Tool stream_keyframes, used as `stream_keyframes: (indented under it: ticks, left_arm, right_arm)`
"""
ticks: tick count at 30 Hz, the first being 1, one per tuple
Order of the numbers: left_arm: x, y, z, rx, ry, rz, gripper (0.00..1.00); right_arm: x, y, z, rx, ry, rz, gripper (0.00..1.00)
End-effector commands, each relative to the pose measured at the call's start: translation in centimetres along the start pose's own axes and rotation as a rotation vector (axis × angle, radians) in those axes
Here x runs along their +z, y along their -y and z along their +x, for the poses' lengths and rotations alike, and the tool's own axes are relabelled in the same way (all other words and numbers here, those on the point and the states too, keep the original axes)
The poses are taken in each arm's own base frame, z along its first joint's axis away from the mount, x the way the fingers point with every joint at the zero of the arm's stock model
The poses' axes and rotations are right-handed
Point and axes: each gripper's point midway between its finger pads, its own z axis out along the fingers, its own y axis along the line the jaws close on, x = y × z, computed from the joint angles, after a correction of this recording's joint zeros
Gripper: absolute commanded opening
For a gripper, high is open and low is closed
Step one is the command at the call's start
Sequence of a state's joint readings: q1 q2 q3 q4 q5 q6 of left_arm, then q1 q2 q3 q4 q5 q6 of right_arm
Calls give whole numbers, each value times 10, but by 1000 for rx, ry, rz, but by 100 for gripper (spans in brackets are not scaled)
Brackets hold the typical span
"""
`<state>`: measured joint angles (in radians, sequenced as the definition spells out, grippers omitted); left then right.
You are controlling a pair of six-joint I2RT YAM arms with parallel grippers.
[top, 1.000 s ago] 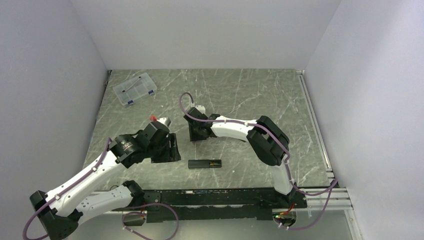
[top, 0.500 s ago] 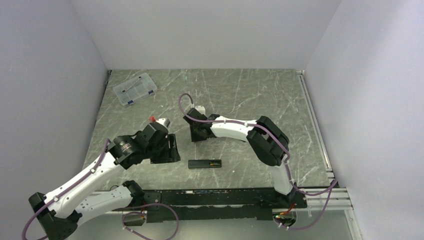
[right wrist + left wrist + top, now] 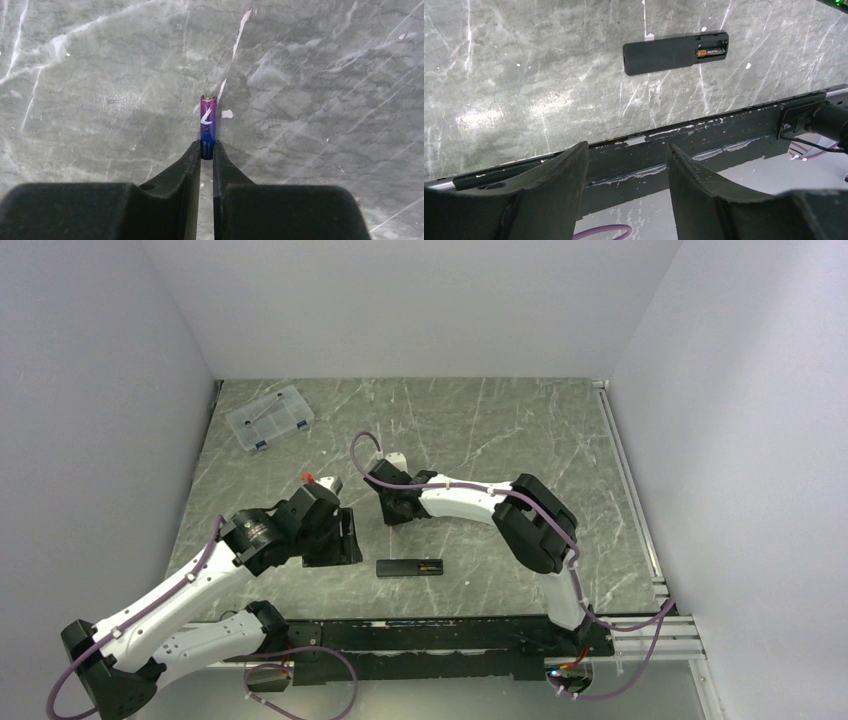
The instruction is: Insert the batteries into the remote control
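I will next move my right gripper back over the slot [image 3: 429, 563] beside the seated battery, as that slot is empty. I will turn the gripper in line with the remote and release my battery.
The remote control [image 3: 410, 567] lies flat near the table's front edge, a slim black bar. In the left wrist view the remote control [image 3: 664, 52] has its compartment open at one end, with a dark, gold-ended battery [image 3: 711, 51] seated inside. A blue and purple battery [image 3: 208, 125] lies on the marble top. My right gripper [image 3: 207, 147] is shut on its near end, and the rest sticks out ahead of the fingertips. Seen from above, the right gripper [image 3: 392, 504] is low over the table behind the remote. My left gripper [image 3: 627, 147] stands open and holds nothing, left of the remote [image 3: 343, 538].
A clear plastic compartment box [image 3: 269, 418] sits at the back left. A black base rail [image 3: 704, 135] runs along the table's near edge, just ahead of my left fingers, with a purple cable loop [image 3: 601, 232] below it.
My right gripper's jaws have closed in on the blue battery, and that wrist has shifted slightly left. The left arm has hardly moved, and the remote lies where it was.
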<state>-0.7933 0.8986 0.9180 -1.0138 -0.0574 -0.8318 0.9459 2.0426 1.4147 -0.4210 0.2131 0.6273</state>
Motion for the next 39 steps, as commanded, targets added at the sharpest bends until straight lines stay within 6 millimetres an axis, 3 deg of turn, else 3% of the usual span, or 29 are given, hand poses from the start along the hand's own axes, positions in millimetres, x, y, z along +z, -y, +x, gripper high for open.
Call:
stream_keyframes:
  ticks: [1,10,19,33,39]
  left_arm:
    - [1,5,-4,-3,6,20,64]
    - [9,6,1,-29,-13,20,63]
    - [24,8,6,-52,-41,16,63]
    - [48,14,8,-47,-90,3,62]
    - [51,16,8,-41,-97,9,62]
  right_arm:
    - [-3,10,7,-71,-22,29,0]
    - [-33,7,-4,-133,44,-49,0]
    - [-72,11,2,-244,70,-147,0]
    - [-132,20,38,-659,88,-388,0]
    - [-144,39,49,-816,61,-373,0]
